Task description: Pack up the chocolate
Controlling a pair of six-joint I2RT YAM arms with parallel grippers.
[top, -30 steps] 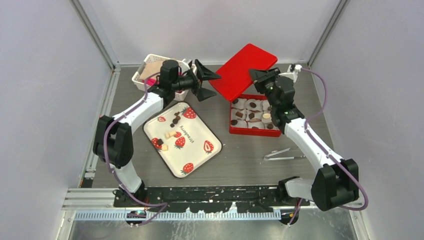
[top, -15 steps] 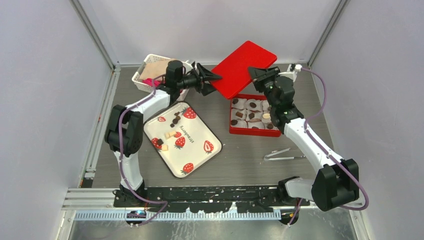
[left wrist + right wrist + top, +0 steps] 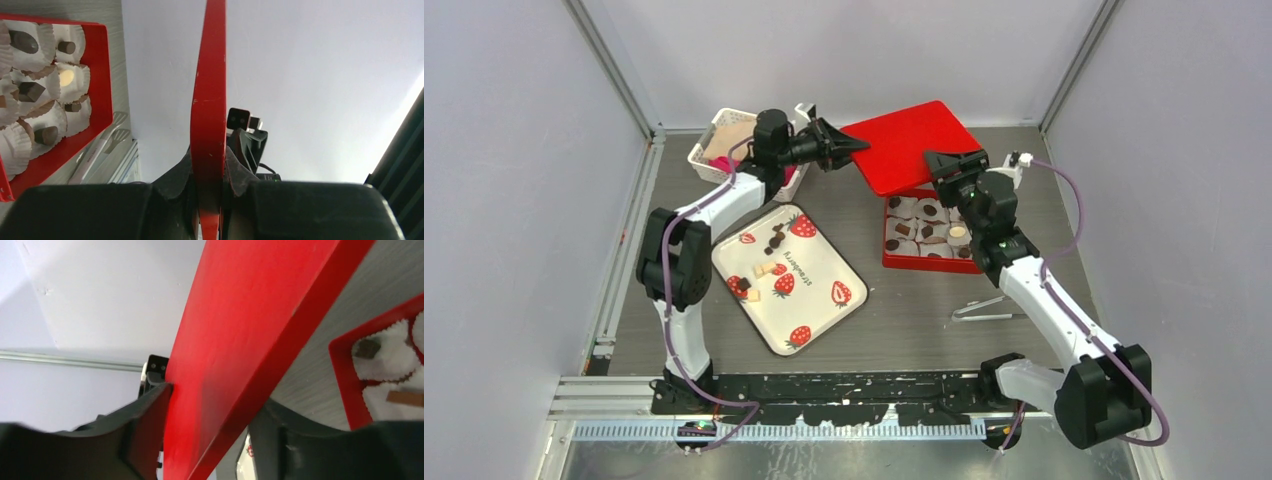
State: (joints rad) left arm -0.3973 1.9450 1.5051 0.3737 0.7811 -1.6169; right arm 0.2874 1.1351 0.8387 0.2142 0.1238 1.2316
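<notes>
My left gripper has the open red box (image 3: pixel 932 265) (image 3: pixel 47 90) below it and to its right in the top view, so it should move down toward the box to release the lid.
The red lid (image 3: pixel 906 146) hangs tilted above the table's back. My left gripper (image 3: pixel 842 148) is shut on its left corner; in the left wrist view both pads clamp the lid (image 3: pixel 207 100) edge-on at the gripper (image 3: pixel 208 165). My right gripper (image 3: pixel 946 166) straddles the lid's near edge, open: one finger (image 3: pixel 145 410) touches the lid (image 3: pixel 250 325), the other stands off it. Chocolate (image 3: pixel 932 212) sits in paper cups in the open red box (image 3: pixel 932 265). More dark chocolate lumps (image 3: pixel 776 240) lie on the strawberry tray (image 3: pixel 824 315).
Metal tongs (image 3: pixel 989 308) lie on the table right of the box's near side, by the right arm. A white basket (image 3: pixel 720 128) stands at the back left behind the left wrist. Grey walls close in the table on three sides.
The left gripper closed onto the lid's left corner. The right gripper's jaws loosened from the lid and that arm drew back toward the box. The lid swung flatter.
</notes>
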